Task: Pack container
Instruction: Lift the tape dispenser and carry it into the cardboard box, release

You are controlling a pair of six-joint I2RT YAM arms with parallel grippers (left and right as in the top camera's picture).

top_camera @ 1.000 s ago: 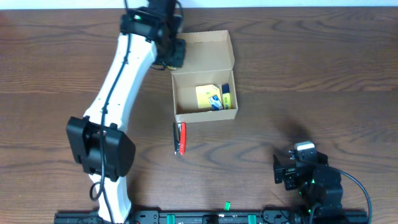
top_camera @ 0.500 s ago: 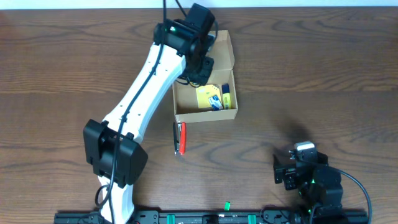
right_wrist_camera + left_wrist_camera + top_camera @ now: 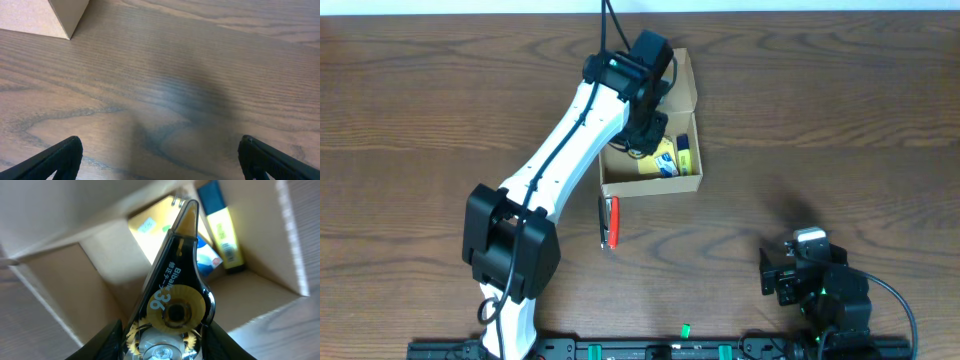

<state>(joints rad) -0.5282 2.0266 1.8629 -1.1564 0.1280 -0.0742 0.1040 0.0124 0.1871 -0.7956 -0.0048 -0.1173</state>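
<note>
The box's bare bottom (image 3: 119, 262) beside the yellow pad, clear of the packed items, is below my left gripper, so next I will lower the dispenser (image 3: 175, 297) there and release it.
The container (image 3: 650, 186) is a tan cardboard box with its flap lid (image 3: 681, 78) folded back at the far side. My left gripper (image 3: 646, 133) hangs over its open top, shut on a black and yellow correction tape dispenser (image 3: 175, 297) that points down into the box (image 3: 95, 265). Inside lie a yellow spiral-bound notepad (image 3: 150, 224), a yellow highlighter with a blue cap (image 3: 224, 239) and a small blue and white item (image 3: 207, 257). My right gripper (image 3: 790, 275) rests near the table's front right, open and empty (image 3: 160, 160).
A red pen and a black pen (image 3: 609, 221) lie side by side just in front of the box. A tiny green piece (image 3: 685, 328) sits by the front rail. A corner of the box (image 3: 45, 15) shows at the top left of the right wrist view.
The left arm swung right from beside the lid to above the box opening, carrying the tape dispenser. The right arm stayed still.
</note>
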